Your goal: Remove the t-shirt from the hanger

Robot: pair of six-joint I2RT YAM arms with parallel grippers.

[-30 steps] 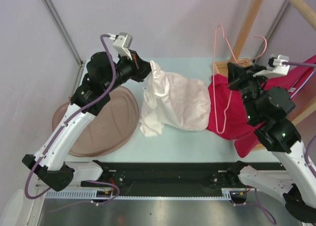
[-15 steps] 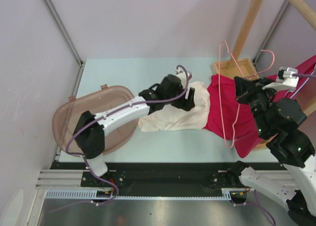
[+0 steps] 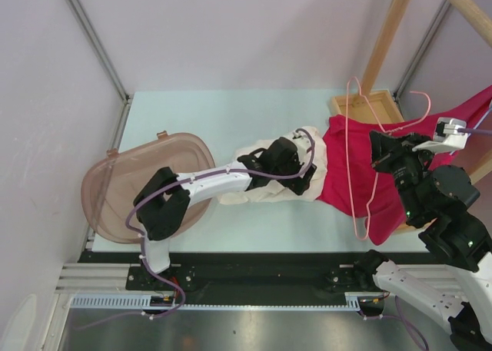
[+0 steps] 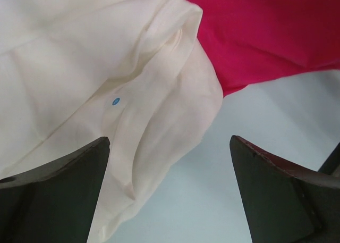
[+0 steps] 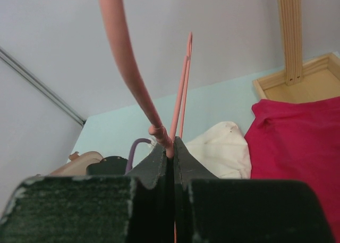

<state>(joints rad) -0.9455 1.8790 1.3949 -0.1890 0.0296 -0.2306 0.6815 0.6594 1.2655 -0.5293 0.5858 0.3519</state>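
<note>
My left gripper should next lower its open fingers around the fold (image 4: 138,125) beside the cream t-shirt's blue dot, as that raised fold is below it.
The cream t-shirt (image 3: 260,148) (image 4: 106,67) lies crumpled on the pale table, off the hanger. Right over it hangs my left gripper (image 3: 301,173) (image 4: 169,142), jaws wide open, nothing between them, with the shirt's edge below the left finger. The thin pink wire hanger (image 3: 348,159) (image 5: 130,67) is bare and stands tilted above the table. My right gripper (image 3: 382,156) (image 5: 173,142) is shut on the hanger's wire at the right side. Under the hanger lies a red garment (image 3: 384,209) (image 4: 265,30) (image 5: 297,142), touching the cream shirt's right edge.
A brown plastic lid (image 3: 127,186) lies at the table's left edge. A shallow wooden tray (image 3: 369,105) with a slanting wooden post (image 3: 388,28) stands at the back right. Grey walls and a metal frame bar (image 3: 92,36) close in the left side.
My left arm let the cream shirt drop, then swung right and down over it, empty. My right gripper carried the hanger a little to the right.
</note>
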